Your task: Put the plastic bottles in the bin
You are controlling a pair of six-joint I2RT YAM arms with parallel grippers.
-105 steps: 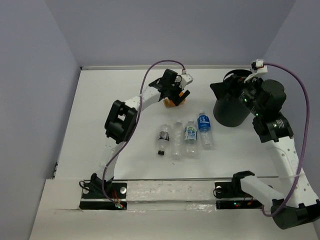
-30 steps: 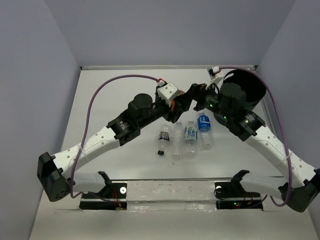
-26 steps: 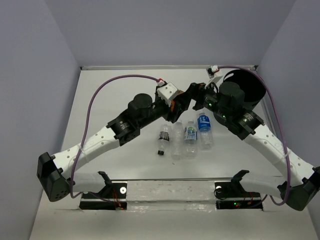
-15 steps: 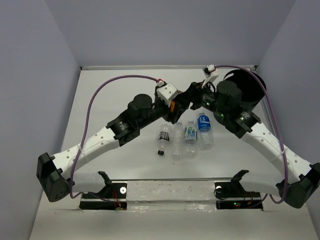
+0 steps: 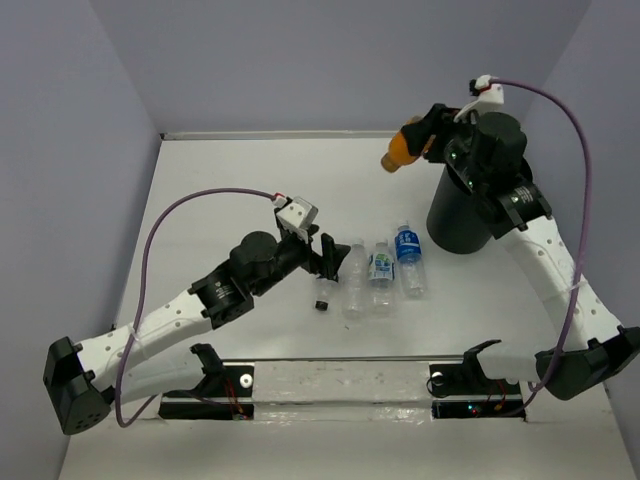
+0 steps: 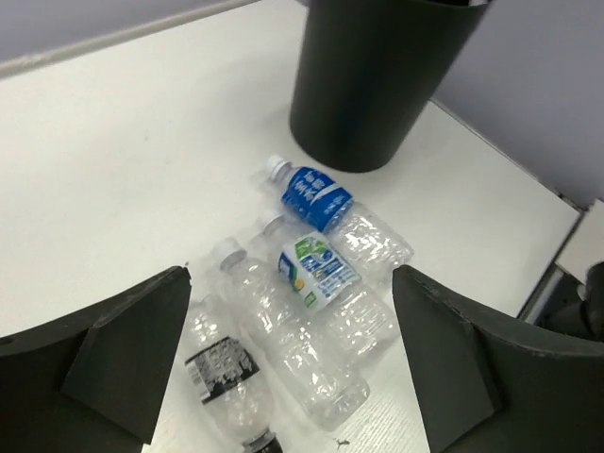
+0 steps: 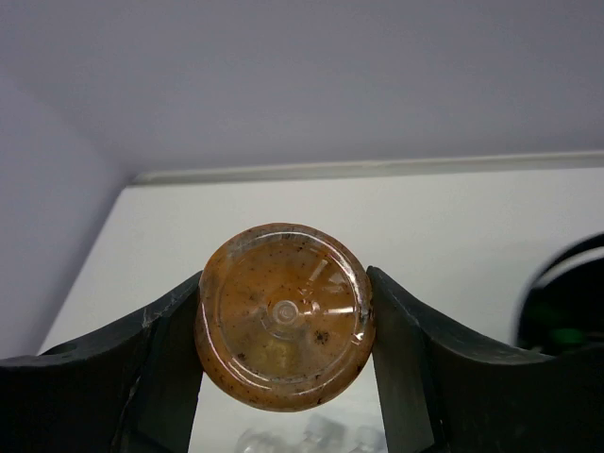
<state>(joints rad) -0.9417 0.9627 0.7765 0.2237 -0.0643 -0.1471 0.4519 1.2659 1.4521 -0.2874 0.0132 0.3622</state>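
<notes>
My left gripper moves down toward the tabletop next, over the black label of the clear bottle below it. My open fingers are still high above the clear bottle.
My right gripper point(image 5: 412, 146) is shut on the orange bottle point(image 5: 399, 152), held high just left of the black bin point(image 5: 462, 215); the right wrist view shows the bottle's round base point(image 7: 284, 328) between my fingers. Several clear bottles lie side by side mid-table: one with a black label and black cap point(image 5: 324, 283), a plain one point(image 5: 354, 279), one with a blue-green label point(image 5: 381, 272), one with a blue label point(image 5: 409, 256). My left gripper point(image 5: 329, 259) is open and empty above the black-label bottle point(image 6: 223, 368). The left wrist view also shows the bin point(image 6: 377, 75). No green bottle shows.
The white table ends at grey walls at the back and sides. A clear rail point(image 5: 330, 380) with the arm bases runs along the near edge.
The orange bottle has passed from my left gripper to my right, which has lifted it up and right toward the bin. My left arm has pulled back toward the lying bottles, open.
</notes>
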